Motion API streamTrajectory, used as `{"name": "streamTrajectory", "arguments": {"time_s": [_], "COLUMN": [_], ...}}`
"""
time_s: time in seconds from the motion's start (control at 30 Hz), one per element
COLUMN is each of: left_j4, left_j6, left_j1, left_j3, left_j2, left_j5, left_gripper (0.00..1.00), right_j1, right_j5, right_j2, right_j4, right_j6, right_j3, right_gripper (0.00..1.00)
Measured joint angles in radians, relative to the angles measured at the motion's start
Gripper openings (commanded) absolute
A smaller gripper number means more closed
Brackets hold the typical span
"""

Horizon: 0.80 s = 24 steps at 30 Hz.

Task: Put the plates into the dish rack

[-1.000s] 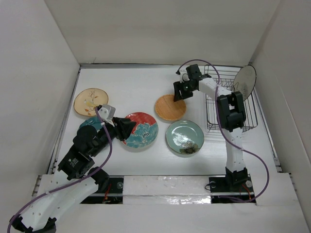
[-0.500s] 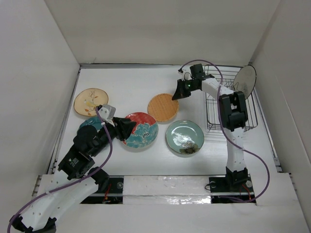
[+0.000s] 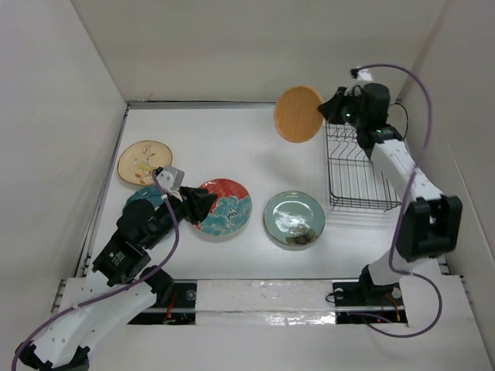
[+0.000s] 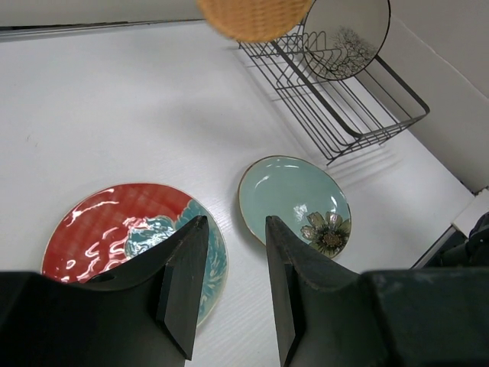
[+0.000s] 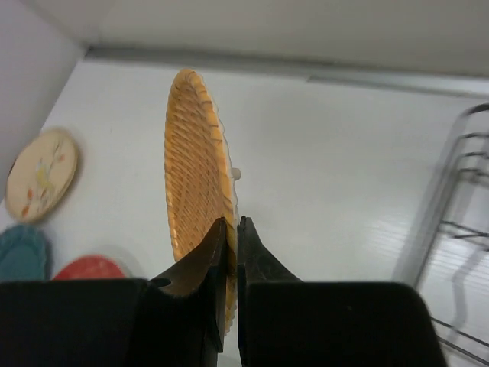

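My right gripper holds the orange plate and should next swing over rack wires beside the white dark-rimmed plate [image 4: 348,38], tilting downward. It should then lower the orange plate and let go of its rim, as those wires are empty.
My right gripper [image 3: 331,108] is shut on the rim of the plain orange plate [image 3: 298,113], holding it on edge in the air just left of the dish rack [image 3: 360,206]. The right wrist view shows both fingers pinching the plate [image 5: 195,168] at the gripper [image 5: 231,222]. A white dark-rimmed plate [image 4: 348,38] stands in the rack [image 4: 374,138]. My left gripper [image 4: 235,222] hangs open and empty over the left edge of the red plate [image 3: 224,207].
The tan floral plate [image 3: 144,161] lies at the far left. The teal blue plate [image 3: 143,197] sits partly under my left arm. White walls close in the table on three sides.
My right gripper shut on the orange plate, lifted it off the table and swung it up on edge toward the rack's back left corner. The left arm has stayed still.
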Motion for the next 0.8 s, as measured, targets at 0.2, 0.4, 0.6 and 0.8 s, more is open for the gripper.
{"name": "streamTrajectory", "arguments": {"time_s": [0.2,0.4,0.6,0.8], "left_j4": [0.002,0.008,0.007,0.008], "left_j6": [0.0,0.0,0.0,0.0], "left_j1": [0.0,0.0,0.0,0.0], "left_j3": [0.0,0.0,0.0,0.0], "left_j2": [-0.028,-0.036,-0.059,-0.064], "left_j5": [0.003,0.02,0.026,0.03], "left_gripper": [0.34,0.34,0.35,0.35], "right_j1": [-0.08,-0.16,-0.231,-0.241], "right_j5": [0.511,0.787,0.833,0.828], "right_j2": [-0.329,-0.384,-0.24,-0.144], "right_j4": [0.079,0.144,0.197,0.198], "right_j6": [-0.066,-0.18,-0.3,-0.424], "right_j3": [-0.174,-0.252,-0.274,-0.271], "right_gripper": [0.0,0.0,0.0,0.0]}}
